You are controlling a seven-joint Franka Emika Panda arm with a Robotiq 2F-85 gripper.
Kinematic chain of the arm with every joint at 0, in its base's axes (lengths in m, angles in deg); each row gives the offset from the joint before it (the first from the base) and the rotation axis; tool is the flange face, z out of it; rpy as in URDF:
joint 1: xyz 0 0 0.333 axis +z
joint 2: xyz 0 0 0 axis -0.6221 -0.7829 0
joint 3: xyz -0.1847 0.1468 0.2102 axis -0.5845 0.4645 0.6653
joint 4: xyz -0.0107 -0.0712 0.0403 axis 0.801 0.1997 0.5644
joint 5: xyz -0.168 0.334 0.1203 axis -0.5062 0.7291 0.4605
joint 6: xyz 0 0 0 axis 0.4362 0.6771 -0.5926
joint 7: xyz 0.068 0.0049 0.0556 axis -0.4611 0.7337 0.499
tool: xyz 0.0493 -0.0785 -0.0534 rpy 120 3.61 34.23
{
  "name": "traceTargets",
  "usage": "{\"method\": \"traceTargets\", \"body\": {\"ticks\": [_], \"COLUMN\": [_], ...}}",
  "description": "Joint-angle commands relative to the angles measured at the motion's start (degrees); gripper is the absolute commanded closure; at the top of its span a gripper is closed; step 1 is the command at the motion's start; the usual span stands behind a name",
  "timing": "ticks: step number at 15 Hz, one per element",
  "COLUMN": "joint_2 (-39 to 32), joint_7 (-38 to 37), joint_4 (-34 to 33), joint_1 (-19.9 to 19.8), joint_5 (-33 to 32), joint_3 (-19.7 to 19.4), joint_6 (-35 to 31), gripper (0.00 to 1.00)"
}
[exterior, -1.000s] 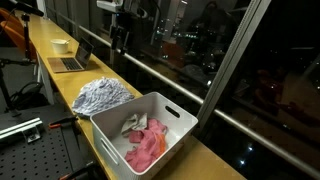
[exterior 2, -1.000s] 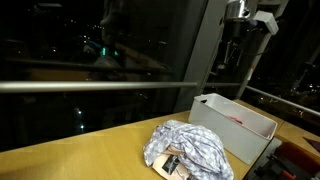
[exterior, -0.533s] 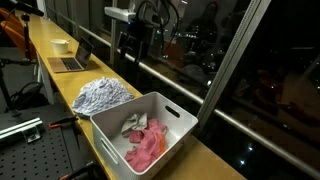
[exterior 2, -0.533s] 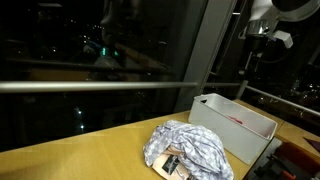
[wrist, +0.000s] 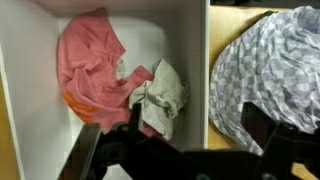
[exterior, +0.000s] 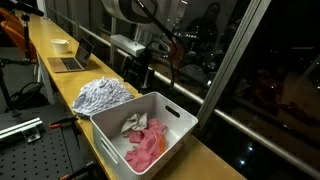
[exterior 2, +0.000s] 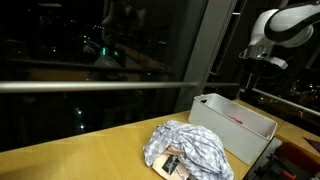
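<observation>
The pink cloth lies deep inside, so my gripper shifts from the bin's side toward the pink cloth next, then lowers onto it.
My gripper [exterior: 140, 76] hangs open and empty in the air above the near rim of a white plastic bin [exterior: 178, 138], between the bin and a crumpled grey-checked cloth [exterior: 103, 95]. In the wrist view the open fingers [wrist: 198, 135] straddle the bin's wall [wrist: 195, 60]. Inside the bin lie a pink cloth [wrist: 85, 60] and a small beige cloth [wrist: 165, 95], and the checked cloth [wrist: 265, 70] lies on the wooden table beside it. The gripper [exterior 2: 260, 72], the bin [exterior 2: 215, 120] and the checked cloth [exterior 2: 190, 148] also show in an exterior view.
A long wooden table [exterior: 60, 85] runs along a dark glass window [exterior: 200, 50]. A laptop [exterior: 72, 62] and a pale cup [exterior: 61, 45] sit at its far end. A metal breadboard bench [exterior: 25, 130] stands beside the table.
The arm has swung along the window from the laptop end toward the bin and come lower. The gripper stays open and empty. The cloths and bin have not moved.
</observation>
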Motion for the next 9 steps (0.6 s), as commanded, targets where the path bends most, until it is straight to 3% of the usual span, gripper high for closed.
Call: {"method": "traceTargets", "body": {"ticks": [1, 9], "joint_2": [-3.5, -15.5], "joint_7": [2.0, 1.4], "joint_4": [0.5, -4.0], "joint_1": [-0.8, -2.1], "joint_5": [0.4, -1.9], "joint_3": [-0.9, -2.2], "joint_6": [-4.3, -10.7], "gripper": [0.00, 0.00]}}
